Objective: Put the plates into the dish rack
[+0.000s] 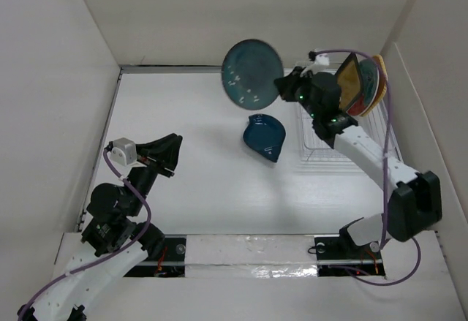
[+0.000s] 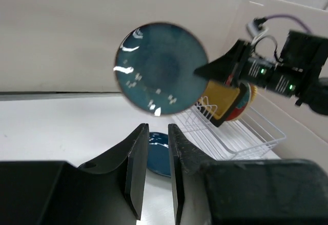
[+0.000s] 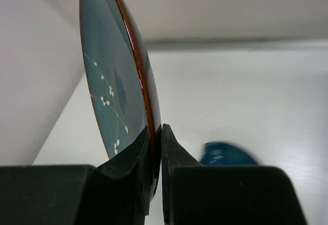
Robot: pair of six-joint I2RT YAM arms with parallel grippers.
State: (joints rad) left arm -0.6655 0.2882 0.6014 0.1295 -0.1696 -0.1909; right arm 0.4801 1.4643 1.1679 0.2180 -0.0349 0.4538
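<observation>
My right gripper swings to the open slot of the dish rack beside the black square plate [image 1: 349, 80] next, then lowers and releases. That slot lies below it, to its right in the top view.
My right gripper [image 1: 284, 87] is shut on the rim of the grey-teal speckled round plate [image 1: 251, 74] and holds it upright in the air, left of the dish rack [image 1: 344, 149]. In the right wrist view the plate [image 3: 110, 76] stands edge-on between the jaws of that gripper [image 3: 158, 130]. In the rack stand the black square plate [image 1: 349, 80], the red round plate [image 1: 365, 99] and the orange-yellow plate [image 1: 379, 66]. The dark blue leaf-shaped plate [image 1: 265, 137] lies on the table beside the rack. My left gripper [image 1: 170, 157] is open by a narrow gap and empty, at the near left.
White walls close in the table on the left, back and right. The left wrist view shows the held plate [image 2: 161, 68], the rack [image 2: 256, 133] and the blue plate [image 2: 156, 156] past my left gripper [image 2: 158, 127]. A taped strip runs along the near edge [image 1: 248, 251].
</observation>
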